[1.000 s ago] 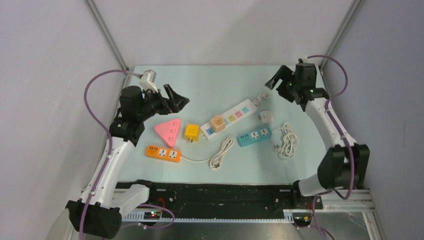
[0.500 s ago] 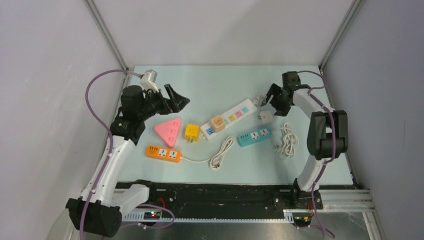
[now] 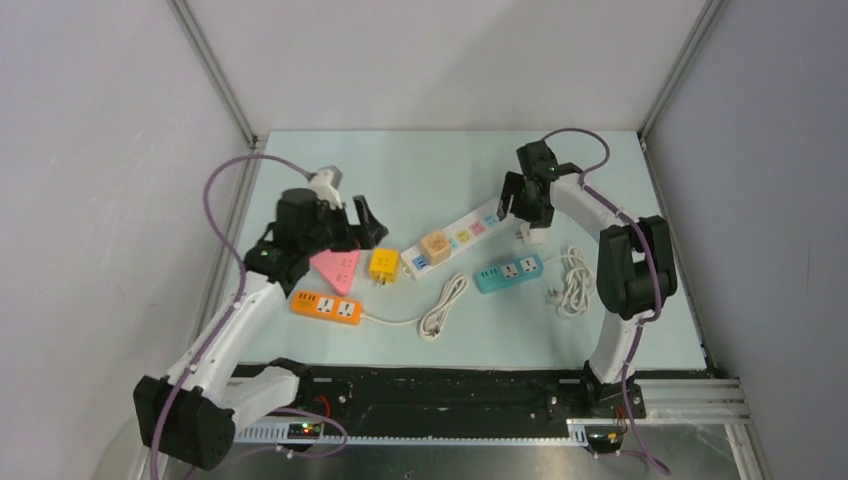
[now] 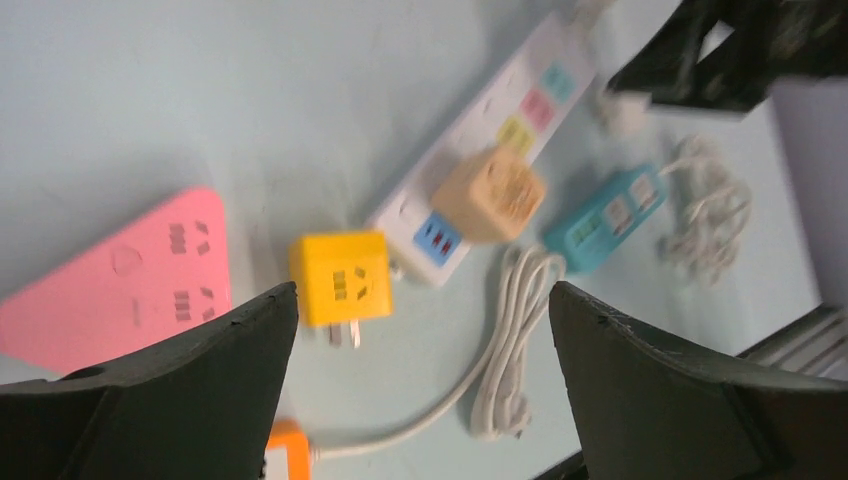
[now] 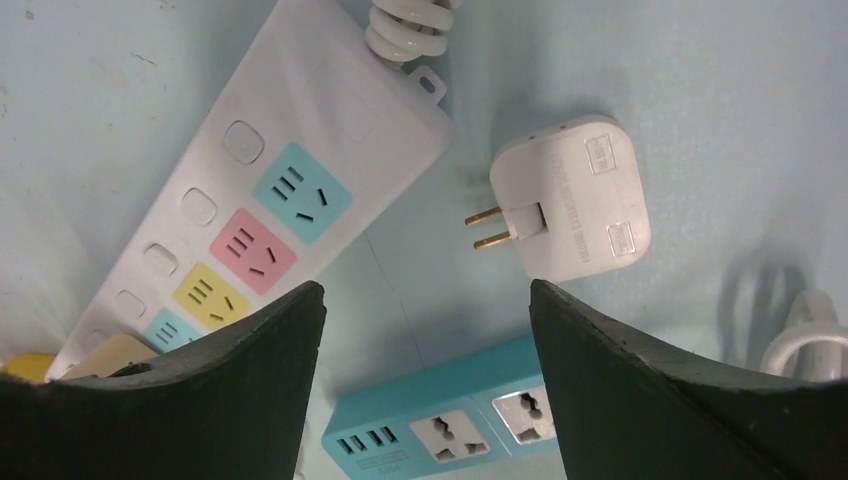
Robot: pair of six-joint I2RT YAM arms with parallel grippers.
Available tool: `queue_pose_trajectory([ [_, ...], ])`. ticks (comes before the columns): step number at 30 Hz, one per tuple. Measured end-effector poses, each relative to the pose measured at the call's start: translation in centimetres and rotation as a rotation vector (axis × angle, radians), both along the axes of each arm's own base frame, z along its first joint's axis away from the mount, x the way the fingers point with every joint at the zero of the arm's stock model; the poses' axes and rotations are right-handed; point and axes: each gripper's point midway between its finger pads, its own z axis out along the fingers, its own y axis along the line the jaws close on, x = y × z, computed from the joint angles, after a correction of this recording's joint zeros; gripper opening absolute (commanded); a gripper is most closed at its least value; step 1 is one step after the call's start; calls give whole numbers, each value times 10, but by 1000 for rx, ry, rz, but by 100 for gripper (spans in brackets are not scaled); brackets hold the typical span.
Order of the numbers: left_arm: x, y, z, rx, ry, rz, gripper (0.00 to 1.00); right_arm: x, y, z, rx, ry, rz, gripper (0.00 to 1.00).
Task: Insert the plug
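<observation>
The yellow cube adapter [image 3: 384, 263] [image 4: 340, 277] sits below my left gripper and to its right in the top view, so the wide-open fingers come down around it next.
A white plug [image 5: 572, 198] lies flat on the mat with its two prongs pointing toward the white power strip [image 5: 270, 215]. In the top view the plug [image 3: 533, 235] sits just off the strip's right end [image 3: 455, 236]. My right gripper [image 5: 427, 285] hovers above the gap between the strip and the plug, open and holding nothing. The plug lies just beyond its right finger [image 5: 640, 400]. My left gripper [image 4: 425, 287] is wide open and empty, above a yellow cube adapter [image 4: 340, 277] and a pink triangular socket block [image 4: 130, 280].
A tan cube adapter [image 3: 435, 246] sits plugged into the white strip. A teal strip [image 3: 509, 272] with a coiled white cord [image 3: 575, 280] lies nearer the arms. An orange strip [image 3: 326, 306] with its own coiled cord [image 3: 443, 305] lies at the front left.
My right arm swung in from the back right corner and came down over the white plug, its jaws narrowing slightly. My left arm shifted right over the pink block.
</observation>
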Motion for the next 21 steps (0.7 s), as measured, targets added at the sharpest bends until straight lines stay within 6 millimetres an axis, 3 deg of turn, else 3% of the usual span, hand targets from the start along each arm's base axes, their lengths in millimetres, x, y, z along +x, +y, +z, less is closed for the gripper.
queue_pose_trajectory([
  [4,-15,-14,-52,121,135,-33,89,-5,2,14,-10,-22,-6,76],
  [14,-6,-13,-153,377,395,20,86,-9,11,61,52,-108,-20,76],
  [21,2,-26,-171,413,443,-7,83,-13,14,63,71,-98,-18,76],
])
